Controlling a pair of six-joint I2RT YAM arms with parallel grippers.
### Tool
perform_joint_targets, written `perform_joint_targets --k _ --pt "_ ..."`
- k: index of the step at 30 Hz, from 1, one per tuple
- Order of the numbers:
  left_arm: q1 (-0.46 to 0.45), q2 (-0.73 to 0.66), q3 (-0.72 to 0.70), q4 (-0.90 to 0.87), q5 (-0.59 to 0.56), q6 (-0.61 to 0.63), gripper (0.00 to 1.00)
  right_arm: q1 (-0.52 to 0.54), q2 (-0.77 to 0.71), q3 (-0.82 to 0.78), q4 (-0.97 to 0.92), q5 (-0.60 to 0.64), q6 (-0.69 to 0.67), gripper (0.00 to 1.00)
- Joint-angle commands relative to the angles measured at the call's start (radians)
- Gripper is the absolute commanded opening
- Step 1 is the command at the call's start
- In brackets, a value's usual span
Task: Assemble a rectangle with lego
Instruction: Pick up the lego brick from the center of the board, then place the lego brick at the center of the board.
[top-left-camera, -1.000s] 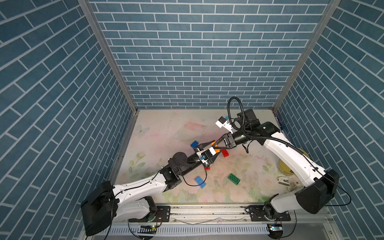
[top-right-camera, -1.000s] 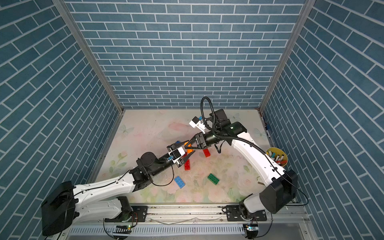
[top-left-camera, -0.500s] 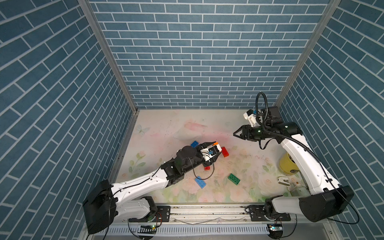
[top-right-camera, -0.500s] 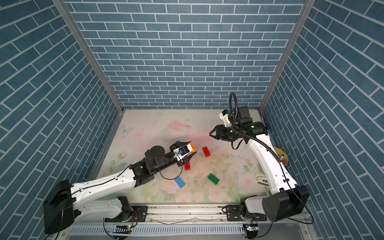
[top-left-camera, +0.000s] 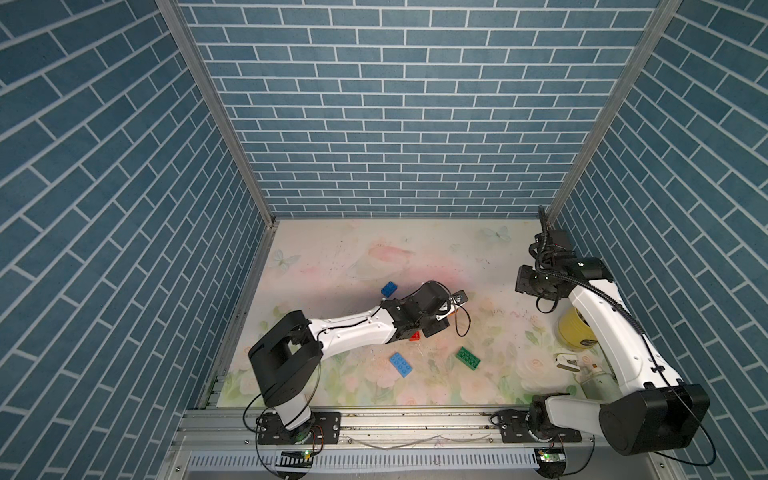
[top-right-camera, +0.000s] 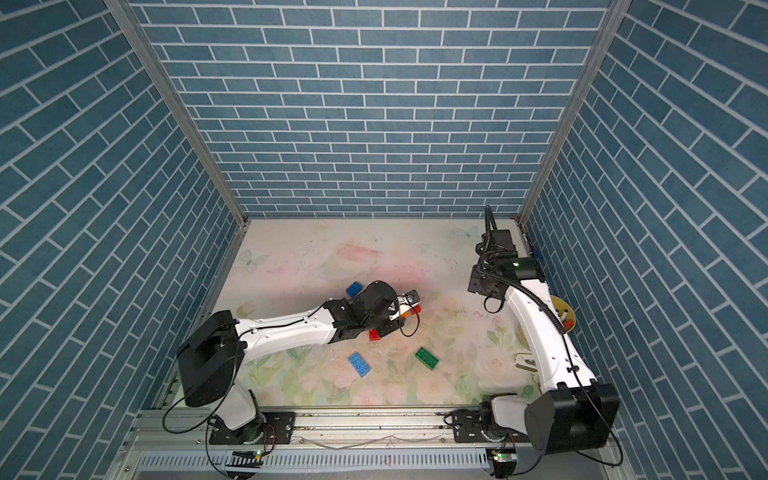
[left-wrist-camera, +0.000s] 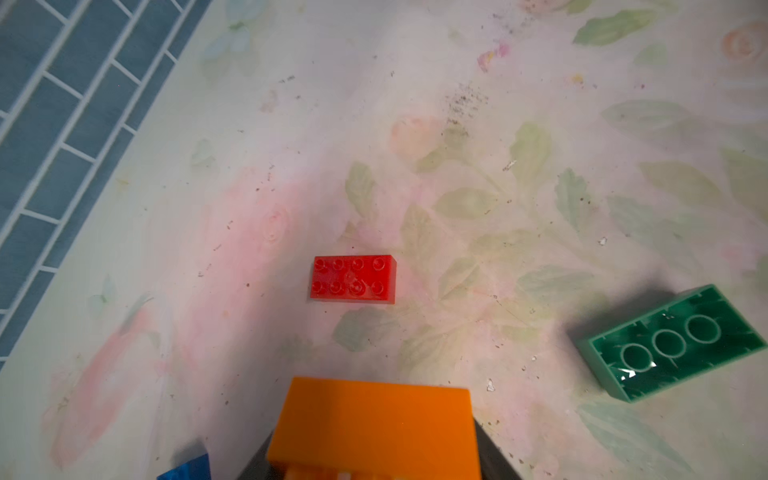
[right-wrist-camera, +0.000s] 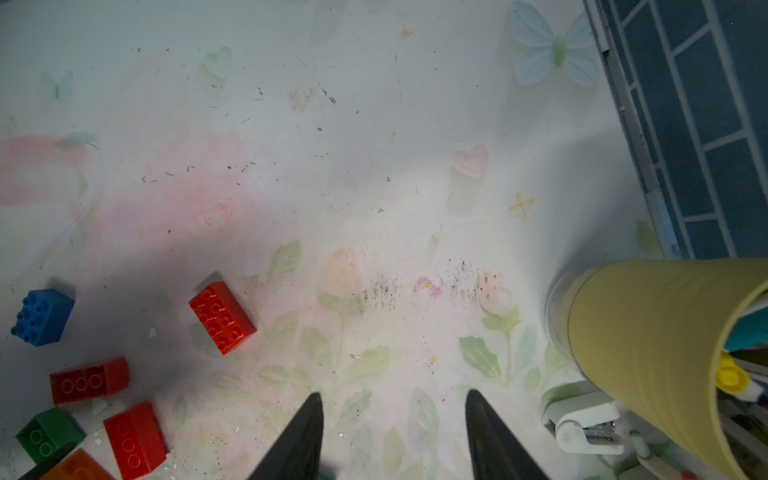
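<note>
My left gripper lowers next to the bare mat by the red brick's end nearest the green brick to release the orange brick (left-wrist-camera: 374, 428), since that spot is empty.
My left gripper (top-left-camera: 449, 311) is shut on an orange lego brick (left-wrist-camera: 374, 428) low over the middle of the mat. Just ahead of it a red brick (left-wrist-camera: 353, 279) lies studs up. An upside-down green brick (left-wrist-camera: 669, 343) lies to one side, seen in both top views (top-left-camera: 468, 357). A blue brick (top-left-camera: 389, 289) and a light blue brick (top-left-camera: 401, 364) lie either side of the left arm. More red bricks (right-wrist-camera: 89, 380) and a green one (right-wrist-camera: 50, 432) cluster by the orange brick. My right gripper (right-wrist-camera: 395, 415) is open and empty, far right.
A yellow cup (top-left-camera: 575, 332) holding pens stands beside the right arm, with a small white device (top-left-camera: 566, 361) in front of it. Blue brick-pattern walls (top-left-camera: 395, 124) enclose the mat on three sides. The rail (top-left-camera: 415, 419) runs along the front edge.
The right gripper has let go at the orange brick, opened, and drawn back to the right side near the cup. The left gripper has kept the orange brick and lowered toward the mat.
</note>
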Motion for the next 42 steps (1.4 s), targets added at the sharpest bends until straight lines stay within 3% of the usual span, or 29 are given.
perform_joint_targets --k 1,13,24,31,33,42 --pt "-0.02 0.091 0.084 -0.171 -0.016 -0.024 0.18 -0.005 -0.018 -0.011 0.011 0.041 0.016 0.55" --pt "-0.042 0.315 0.268 -0.345 -0.064 -0.036 0.2 -0.005 -0.031 -0.084 0.094 0.002 0.014 0.55" --pt "-0.05 0.387 0.33 -0.388 -0.059 -0.045 0.47 -0.005 -0.036 -0.09 0.111 -0.061 0.012 0.56" --pt "-0.052 0.336 0.3 -0.34 -0.055 -0.067 0.61 -0.005 -0.043 -0.09 0.11 -0.09 0.006 0.58" --pt "-0.052 0.311 0.281 -0.321 -0.048 -0.068 0.7 -0.003 -0.046 -0.09 0.109 -0.098 0.003 0.59" --pt "-0.051 0.158 0.174 -0.237 -0.065 -0.087 0.74 0.002 -0.049 -0.079 0.097 -0.128 -0.018 0.62"
